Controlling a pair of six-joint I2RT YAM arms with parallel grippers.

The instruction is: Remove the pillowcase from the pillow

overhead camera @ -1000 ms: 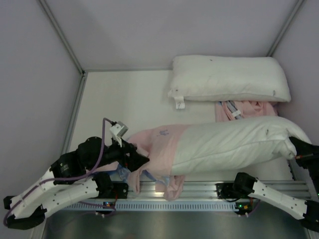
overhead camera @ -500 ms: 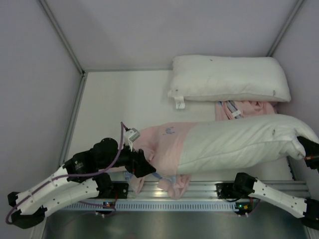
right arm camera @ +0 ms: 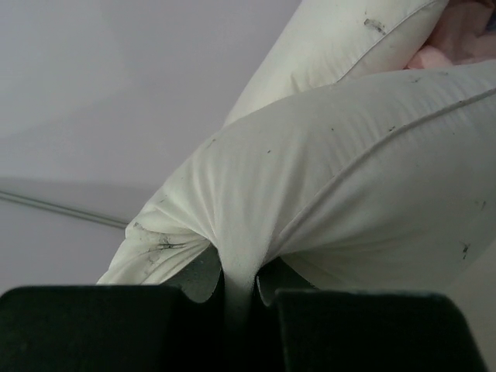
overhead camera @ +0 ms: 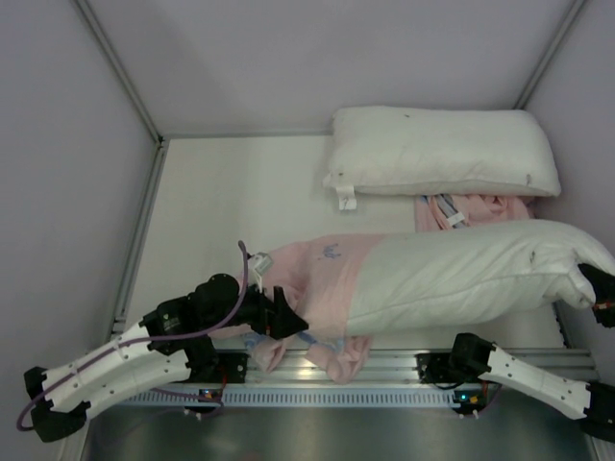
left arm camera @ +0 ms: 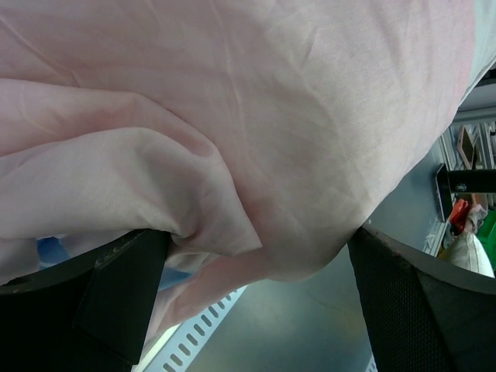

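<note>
My left gripper eases a little further onto the case's near bulge [overhead camera: 314,321] [left arm camera: 280,242] next and closes on the cloth, since pink pillowcase already bulges between its wide-open fingers.
The pillow [overhead camera: 461,274] lies across the near table, white and plump, its right two thirds bare. The pillowcase [overhead camera: 317,283], pink side out, covers its left end and hangs bunched over the front rail. My left gripper [overhead camera: 288,322] is at the case's lower left. In the left wrist view it [left arm camera: 256,240] is open, fingers [left arm camera: 116,298] wide apart, with the pink pillowcase [left arm camera: 271,132] bulging between them. My right gripper [overhead camera: 601,288] is at the pillow's right end. In the right wrist view it [right arm camera: 240,291] is shut on a pinch of the white pillow [right arm camera: 349,178].
A second white pillow [overhead camera: 442,149] with a small corner tag [overhead camera: 346,200] lies at the back right. A crumpled pink cloth [overhead camera: 471,209] sits between the two pillows. An aluminium rail [overhead camera: 394,370] runs along the front edge. Walls close in on both sides.
My left arm has moved right, open, to a new spot on the pillowcase, which has shifted right along with the pillow. The pillow has shifted slightly right with my right gripper.
</note>
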